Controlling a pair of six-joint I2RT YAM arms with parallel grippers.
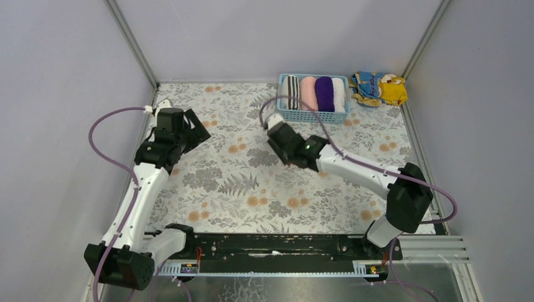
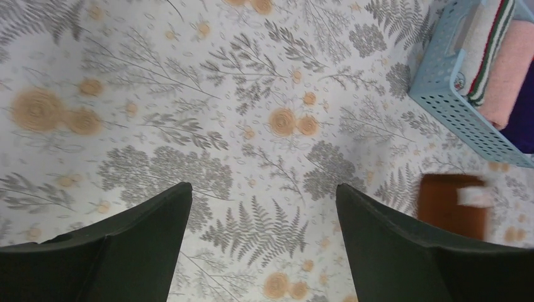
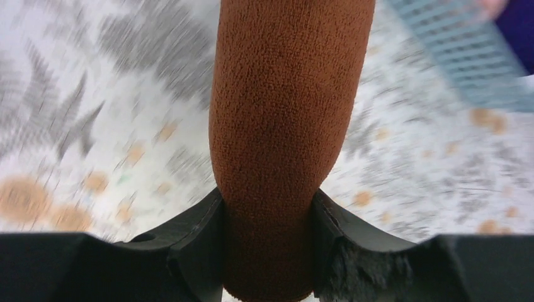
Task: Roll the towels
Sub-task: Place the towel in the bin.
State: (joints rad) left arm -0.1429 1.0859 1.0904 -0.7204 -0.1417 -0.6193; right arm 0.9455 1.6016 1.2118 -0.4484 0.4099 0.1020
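My right gripper carries the brown towel outward next and releases it between striped and pink rolls, since the blue basket [image 1: 313, 116] holding the other rolls lies outward of it.
My right gripper [image 3: 267, 196] is shut on the rolled rust-brown towel [image 3: 286, 100], which sticks out ahead of its fingers above the floral mat. In the top view the right gripper [image 1: 278, 129] is just in front of the blue basket [image 1: 313, 116], and its body hides the roll. The rolled purple towel [image 1: 324, 94] lies in that basket between a pink and a white roll. My left gripper [image 2: 263, 189] is open with only the mat between its fingers. It hovers at the left of the mat [image 1: 196, 129]. The left wrist view shows the brown towel [image 2: 448, 211] off to the right.
The basket [image 2: 441, 94] also holds a striped roll [image 1: 291, 92], a pink roll [image 1: 308, 92] and a white roll [image 1: 339, 94]. A yellow-and-blue patterned cloth [image 1: 380, 88] lies crumpled at the back right corner. Walls enclose the mat on three sides.
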